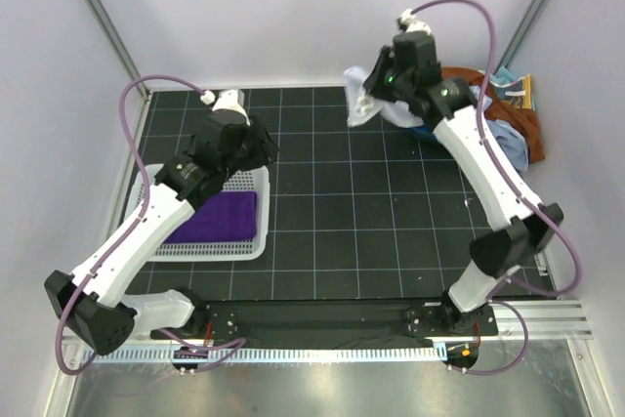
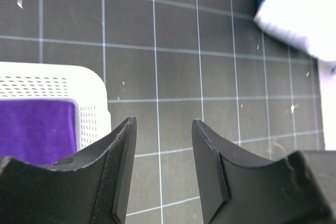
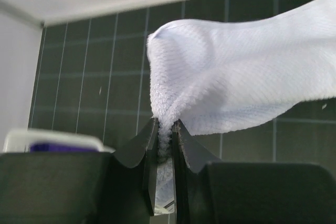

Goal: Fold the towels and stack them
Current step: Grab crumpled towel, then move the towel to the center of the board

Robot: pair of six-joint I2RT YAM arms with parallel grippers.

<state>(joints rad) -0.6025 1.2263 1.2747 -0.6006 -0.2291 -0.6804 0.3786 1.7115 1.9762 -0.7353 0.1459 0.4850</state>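
Note:
The robot's right gripper should next move back and down to the mat's near edge to let go of the white towel [image 1: 359, 97], since the mat's near edge is below and back from this gripper.
My right gripper [image 3: 164, 124] is shut on a bunched edge of the plain white towel [image 3: 236, 77], which hangs lifted over the back right of the mat. From above, that white towel [image 1: 359, 97] dangles from the right gripper [image 1: 378, 88] beside a heap holding a rust-brown towel [image 1: 515, 114] and a light blue towel [image 1: 510, 142]. A folded dark purple towel [image 1: 217, 217] lies in the white basket [image 1: 252, 246]. My left gripper [image 2: 163, 121] stands open and empty over the bare mat, just right of the basket [image 2: 89, 85] and the purple towel [image 2: 34, 129].
The black gridded mat [image 1: 342, 202] covers the table between the arms. White walls and metal posts close in the back and sides. The basket sits at the mat's left edge, and the towel heap spills over its back right corner.

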